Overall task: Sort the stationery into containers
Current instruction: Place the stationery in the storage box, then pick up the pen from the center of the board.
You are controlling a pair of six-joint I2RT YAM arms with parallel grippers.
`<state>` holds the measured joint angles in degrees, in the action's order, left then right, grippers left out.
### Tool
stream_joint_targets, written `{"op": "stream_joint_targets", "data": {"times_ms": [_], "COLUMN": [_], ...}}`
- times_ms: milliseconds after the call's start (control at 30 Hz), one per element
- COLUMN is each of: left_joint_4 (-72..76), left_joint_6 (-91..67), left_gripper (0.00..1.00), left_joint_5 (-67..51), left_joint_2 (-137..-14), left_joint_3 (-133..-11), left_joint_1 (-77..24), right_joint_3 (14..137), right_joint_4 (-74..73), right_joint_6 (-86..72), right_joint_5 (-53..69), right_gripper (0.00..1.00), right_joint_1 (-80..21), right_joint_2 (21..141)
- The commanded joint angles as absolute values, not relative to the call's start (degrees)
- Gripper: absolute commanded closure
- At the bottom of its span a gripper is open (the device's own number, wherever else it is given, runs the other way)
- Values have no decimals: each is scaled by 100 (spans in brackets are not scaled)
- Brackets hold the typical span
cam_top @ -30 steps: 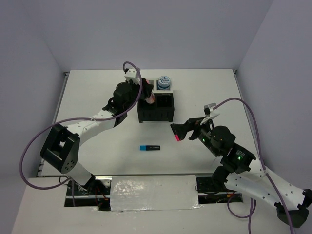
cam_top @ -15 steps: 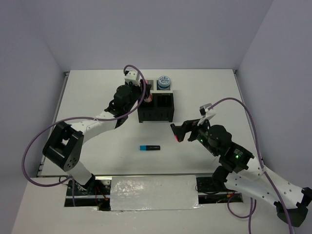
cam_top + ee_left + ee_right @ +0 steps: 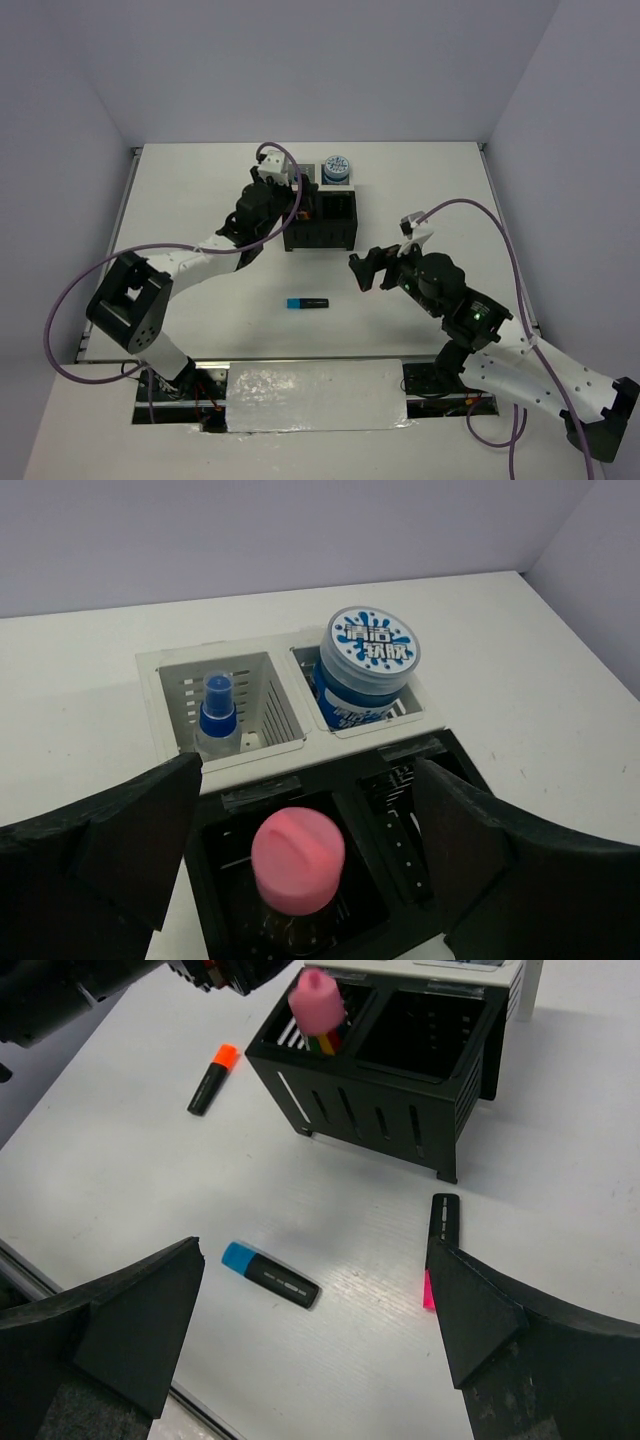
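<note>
One finger of my right gripper overlaps the black highlighter near its pink-red cap. I need to move that gripper down and to the right in the wrist view onto the highlighter there next.
My left gripper point(image 3: 307, 768) hangs open over the black box point(image 3: 345, 785), nothing between its fingers. A pink-capped bottle point(image 3: 297, 858) stands free in the box's left compartment. Behind the box, one grey tray point(image 3: 200, 661) holds a blue-topped spray bottle point(image 3: 217, 715) and the other grey tray point(image 3: 380, 726) holds a round blue tub with a patterned lid point(image 3: 367, 665). My right gripper point(image 3: 312, 1250) is open above the table. A blue-capped highlighter point(image 3: 270, 1275) lies on the table below, and a pink-red highlighter point(image 3: 441, 1225) is partly hidden by the right finger.
An orange-capped highlighter point(image 3: 213, 1078) lies on the table left of the black box point(image 3: 320, 222). The blue-capped highlighter point(image 3: 307, 302) lies in front of the box. Walls enclose the table on three sides.
The left gripper has opened and let go of the pink-capped bottle, which now stands in the box. The right gripper has shifted slightly and now covers the pink-red highlighter from above.
</note>
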<state>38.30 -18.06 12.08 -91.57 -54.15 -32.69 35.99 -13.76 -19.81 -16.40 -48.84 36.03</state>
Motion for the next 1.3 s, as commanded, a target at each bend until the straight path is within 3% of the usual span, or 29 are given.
{"op": "stream_joint_targets", "data": {"times_ms": [0,167,267,400,533,600,633,767,1000,1133,1267], "left_joint_4": [4254,3772,2658,-262,-1903,-2143,-2266,-2741,-3506,-3621,-3682], "left_joint_6": [-1775,-1898,-2196,-2916,-3392,-3419,-3402,-3331,-3120,-3120,-3067], "left_gripper": [1,1,1,1,1,1,1,1,1,1,1], "left_joint_5": [1441,1818,2230,2689,2804,2620,2576,2566,2540,2628,2698], "left_joint_2": [-8720,-8350,-7946,-7322,-6576,-5970,-5768,-4924,-4693,-4562,-4456], "left_joint_3": [-5519,-5729,-6167,-6977,-7093,-6778,-6550,-6346,-6556,-6548,-6557], "left_joint_1": [-3366,-3393,-3393,-3393,-3401,-3393,-3393,-3384,-3375,-3375,-3375], "right_joint_3": [3516,3454,3498,3638,4051,4287,4324,4394,4877,5028,4791], "right_joint_4": [-1108,-1055,-1098,-1125,-1397,-1494,-1477,-1266,-1731,-1916,-1872], "right_joint_6": [-1951,-2021,-2056,-2074,-1961,-1942,-1916,-1872,-1960,-1995,-2206], "right_joint_5": [-1512,-1354,-1196,-1098,-1134,-1204,-1169,-959,-1055,-1107,-1002], "right_gripper": [0,0,0,0,2,7,16,32,45,70,78], "right_joint_1": [-4808,-4562,-4228,-3868,-3683,-3630,-3604,-3524,-3516,-3516,-3507], "right_joint_2": [3797,4217,4874,5860,7141,7591,7959,8454,9227,9457,9115]}}
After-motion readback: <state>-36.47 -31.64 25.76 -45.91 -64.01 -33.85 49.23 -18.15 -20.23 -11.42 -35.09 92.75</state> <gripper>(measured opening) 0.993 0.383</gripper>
